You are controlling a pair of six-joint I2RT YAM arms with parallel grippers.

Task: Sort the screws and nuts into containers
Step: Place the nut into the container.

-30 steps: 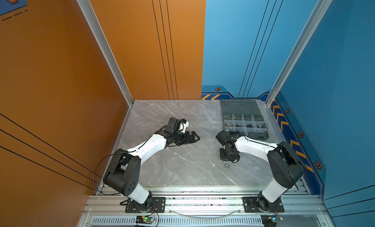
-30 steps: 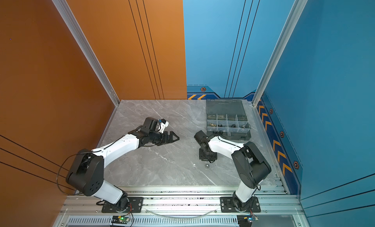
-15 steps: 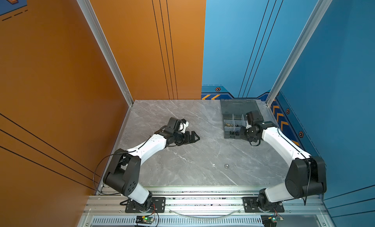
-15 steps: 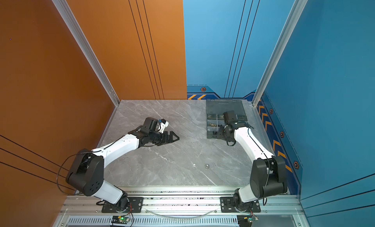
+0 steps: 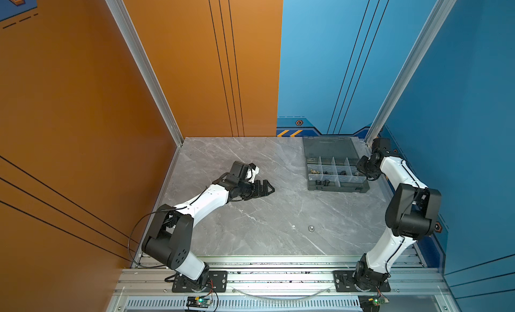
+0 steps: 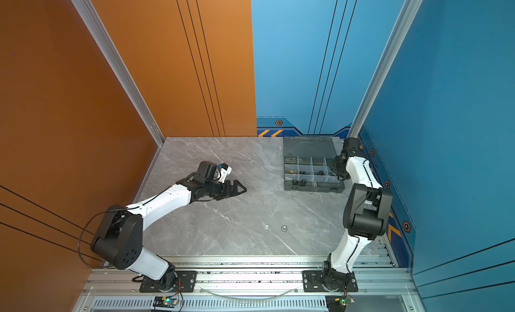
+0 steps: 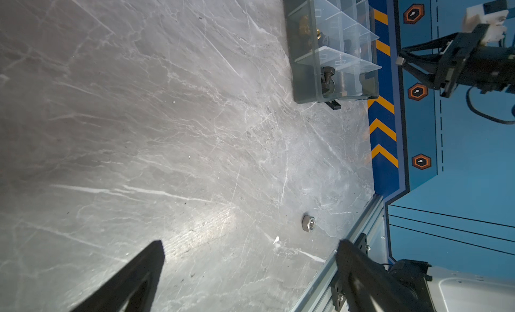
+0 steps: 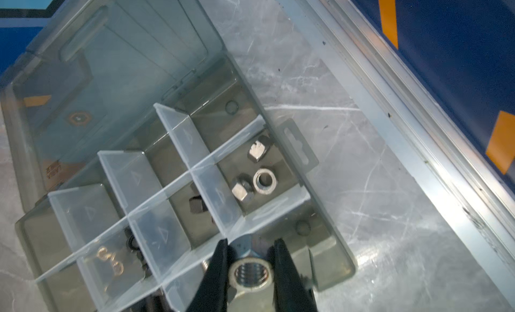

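Next, my right gripper moves down and outward to the box's section of silver nuts and releases the matching silver hex nut, as that section lies below and outward of it.
The smoky grey organizer box (image 5: 337, 188) (image 6: 313, 188) lies open at the back right, its containers split by clear dividers. My right gripper (image 5: 362, 169) (image 8: 250, 242) hovers over the box's right end, shut on a silver hex nut (image 8: 252, 274). The compartment beneath it holds three silver nuts (image 8: 264, 181). Other compartments hold brass wing nuts (image 8: 111, 257), a black nut (image 8: 196, 206) and black screws (image 5: 323, 182) (image 7: 327, 79). One loose silver nut (image 5: 311, 228) (image 7: 308, 223) lies on the table near the front. My left gripper (image 5: 267, 188) (image 7: 250, 243) hovers at left-centre, open and holding nothing.
The box's lid (image 5: 330, 147) lies flat toward the back wall. An aluminium rail (image 8: 404, 115) edges the grey marble table (image 5: 250, 213) on the right, close to the box. Orange and blue walls enclose the table.
My right arm has swung from the front-centre table, beside the loose nut, back to the box's right end with the nut in its grip. The left arm has stayed still.
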